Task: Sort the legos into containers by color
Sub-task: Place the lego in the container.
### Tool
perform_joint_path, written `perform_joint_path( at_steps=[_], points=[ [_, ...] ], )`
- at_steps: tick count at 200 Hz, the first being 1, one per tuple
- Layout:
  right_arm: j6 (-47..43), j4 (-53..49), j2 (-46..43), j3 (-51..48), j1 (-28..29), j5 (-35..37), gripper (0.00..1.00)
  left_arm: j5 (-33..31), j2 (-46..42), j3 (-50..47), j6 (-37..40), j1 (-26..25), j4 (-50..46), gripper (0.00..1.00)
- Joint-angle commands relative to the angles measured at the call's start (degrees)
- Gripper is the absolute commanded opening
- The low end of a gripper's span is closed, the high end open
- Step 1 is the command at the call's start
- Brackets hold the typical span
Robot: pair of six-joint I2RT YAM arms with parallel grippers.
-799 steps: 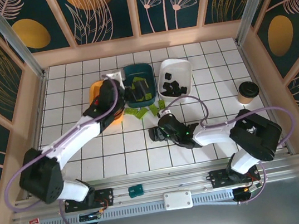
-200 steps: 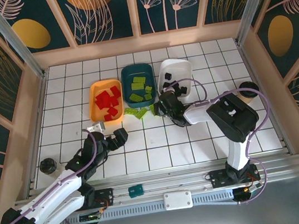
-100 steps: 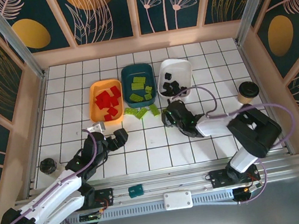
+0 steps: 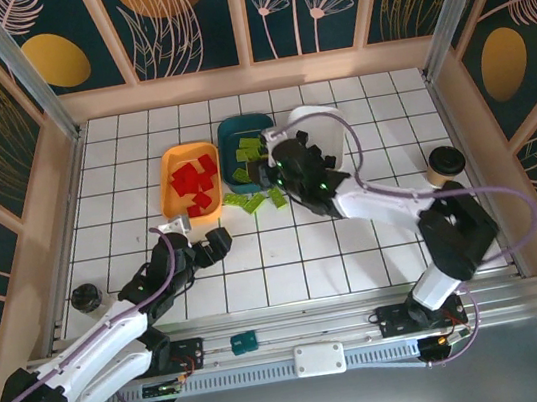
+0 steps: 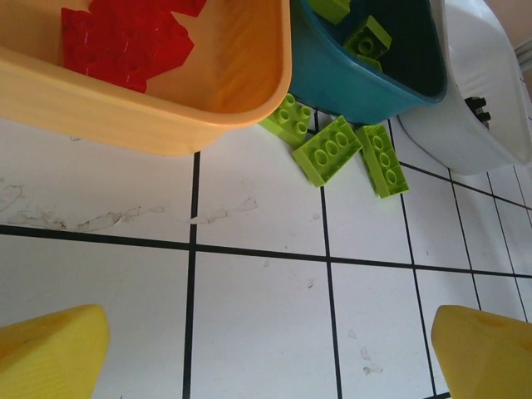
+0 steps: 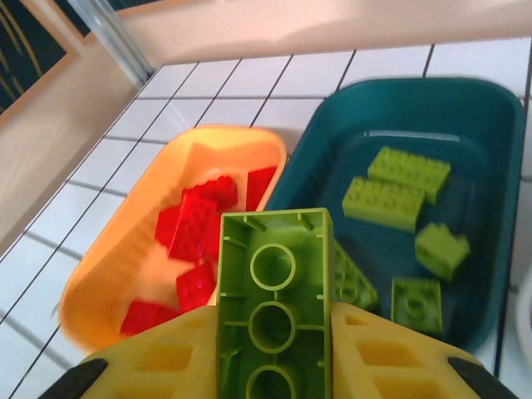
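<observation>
The teal tray's middle lies below and outward, so next my right gripper needs to ease outward and down to free the lime green lego (image 6: 274, 291) among matching ones.
My right gripper (image 6: 274, 353) is shut on a lime green lego (image 6: 274, 291), held underside up between its yellow fingers. It hovers over the near end of the dark teal tray (image 6: 490, 216), which holds several green legos (image 6: 397, 188). Beside it, the orange-yellow tray (image 6: 108, 274) holds red legos (image 6: 198, 231). In the top view the right gripper (image 4: 268, 168) is above the teal tray (image 4: 238, 130). My left gripper (image 5: 266, 357) stands open low over bare tiles. Three loose green legos (image 5: 337, 150) lie in front of the trays. The white tray (image 5: 478, 75) holds several black legos (image 5: 476, 104).
A brown paper cup (image 4: 442, 165) stands at the right of the table. A small black round object (image 4: 85, 297) lies near the left wall. A teal block (image 4: 243, 342) rests on the front rail. Walls close in the tiled table on three sides.
My right gripper has risen from the tiles near the loose green legos and swung back and left over the teal tray, carrying a green lego. The left arm has moved down and away from the orange-yellow tray, toward the front left.
</observation>
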Motion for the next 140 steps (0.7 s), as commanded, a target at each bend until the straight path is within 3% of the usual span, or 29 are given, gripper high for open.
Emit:
perform_joint_path(
  at_steps=[1, 50, 73, 92, 140],
  points=[
    [-1.85, -1.47, 8.94, 7.55, -3.41, -2.77, 0.22, 0.62, -0.67, 1.78, -0.67, 0.07, -1.42, 0.99],
    [-1.64, -5.75, 24.35, 23.45, -6.84, -5.03, 0.28, 0.16, -2.5, 1.6, -0.95, 0.03, -3.01, 0.99],
    [-2.66, -6.91, 25.11, 26.05, -6.67, -6.46, 0.48, 0.3, -2.39, 1.6, -0.92, 0.03, -3.23, 0.99],
    [-3.44, -5.33, 20.59, 22.41, -6.39, -6.09, 0.57, 0.24, -2.52, 1.6, -0.74, 0.02, -3.23, 0.99],
    [-2.37, -0.77, 2.99, 0.75, -3.25, -3.68, 0.61, 0.06, -2.23, 1.7, -0.27, 0.07, -2.3, 0.99]
  ],
)
